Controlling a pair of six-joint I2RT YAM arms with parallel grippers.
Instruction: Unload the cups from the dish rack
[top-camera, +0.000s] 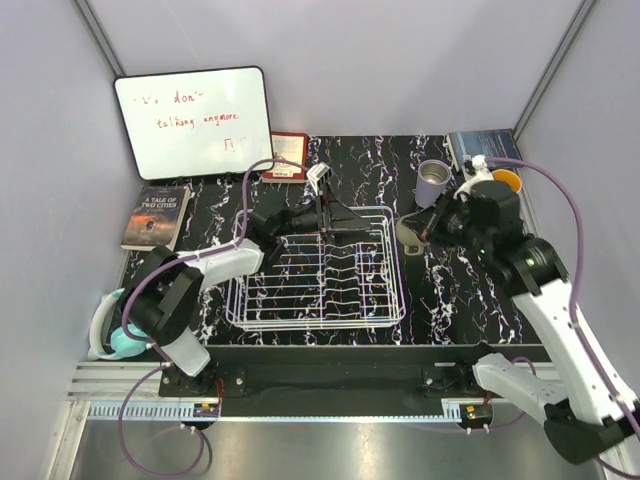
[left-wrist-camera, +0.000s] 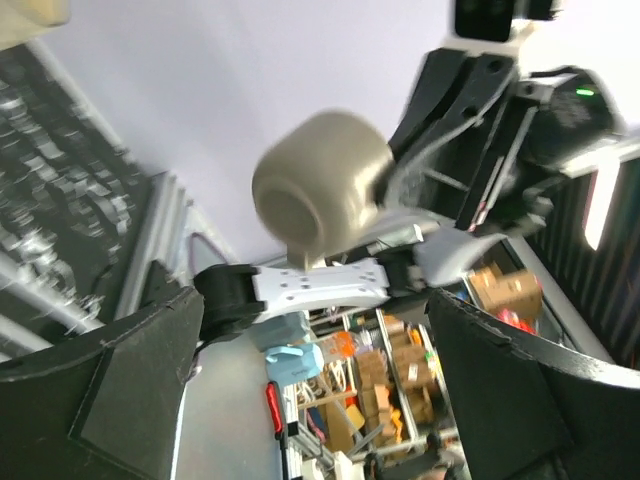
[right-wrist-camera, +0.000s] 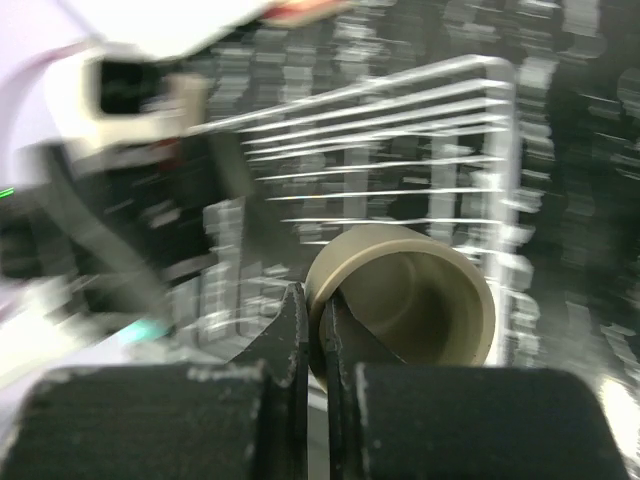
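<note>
The robot's right gripper will next shift to the clear tabletop by the lavender cup, below it and to its right in the top view, then go down and let go of the olive-grey cup.
The white wire dish rack stands mid-table; no cup shows in it. My right gripper is just right of the rack's far right corner, shut on the rim of a small olive-grey cup, one finger inside and one outside. In the right wrist view the gripper pinches the cup with the rack behind. My left gripper is open and empty over the rack's far edge; its view shows the held cup ahead. A lavender cup stands upright at the back right.
A whiteboard leans at the back left, with a red book beside it and a dark book at the left edge. A blue book and an orange object lie at the back right. A teal object sits near the left arm's base.
</note>
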